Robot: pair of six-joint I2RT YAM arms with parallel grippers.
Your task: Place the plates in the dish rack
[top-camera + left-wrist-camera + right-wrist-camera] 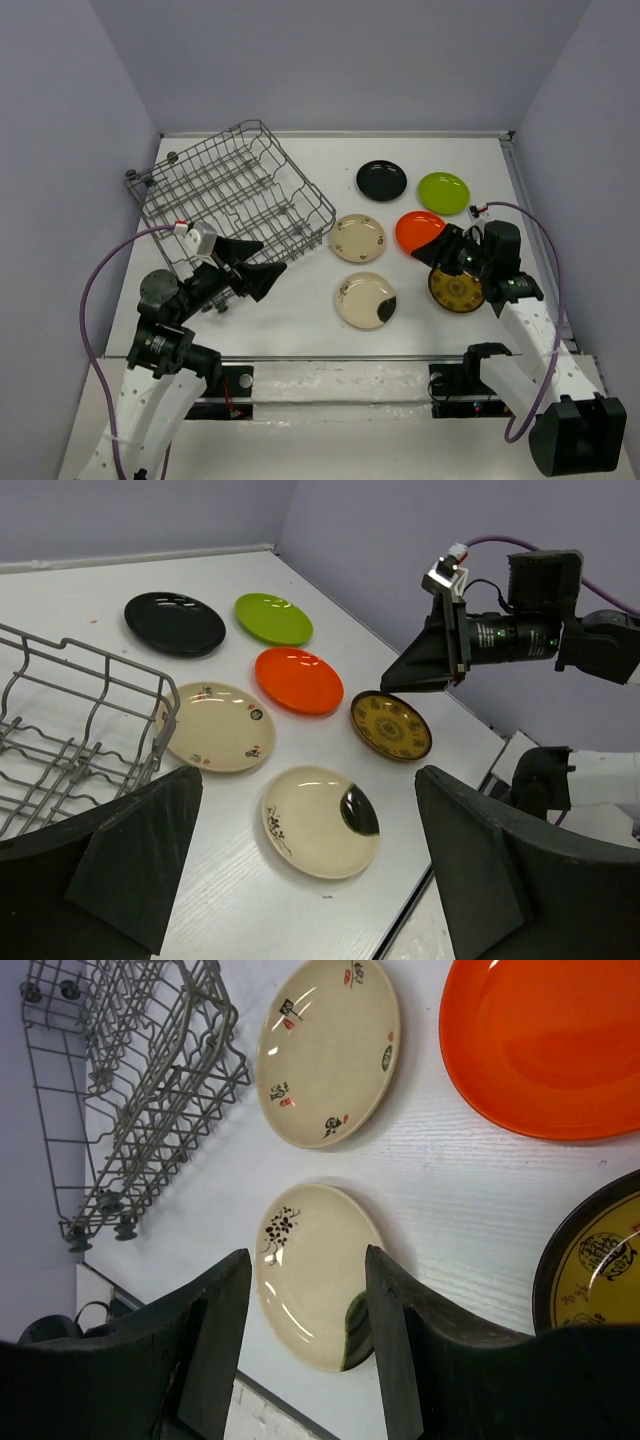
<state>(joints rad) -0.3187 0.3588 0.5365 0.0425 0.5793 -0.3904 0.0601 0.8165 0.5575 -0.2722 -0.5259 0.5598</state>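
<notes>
My right gripper needs to go down toward the rack, onto the small-marked cream plate's rim facing the gap to the orange plate.
The grey wire dish rack [230,195] stands at the far left and holds no plates. Six plates lie flat on the white table: black [381,180], lime green [443,192], orange [414,229], cream with small marks [357,237], cream with a dark patch [365,299] and yellow-brown patterned [456,291]. My left gripper [255,263] is open and empty beside the rack's near right corner. My right gripper [443,250] is open and empty, hovering between the orange and patterned plates. The right wrist view frames the dark-patch cream plate [315,1275] between the fingers.
Lilac walls close the table on the left, back and right. The table's near edge [320,357] runs just in front of the dark-patch cream plate. A purple cable [90,300] loops off the left arm.
</notes>
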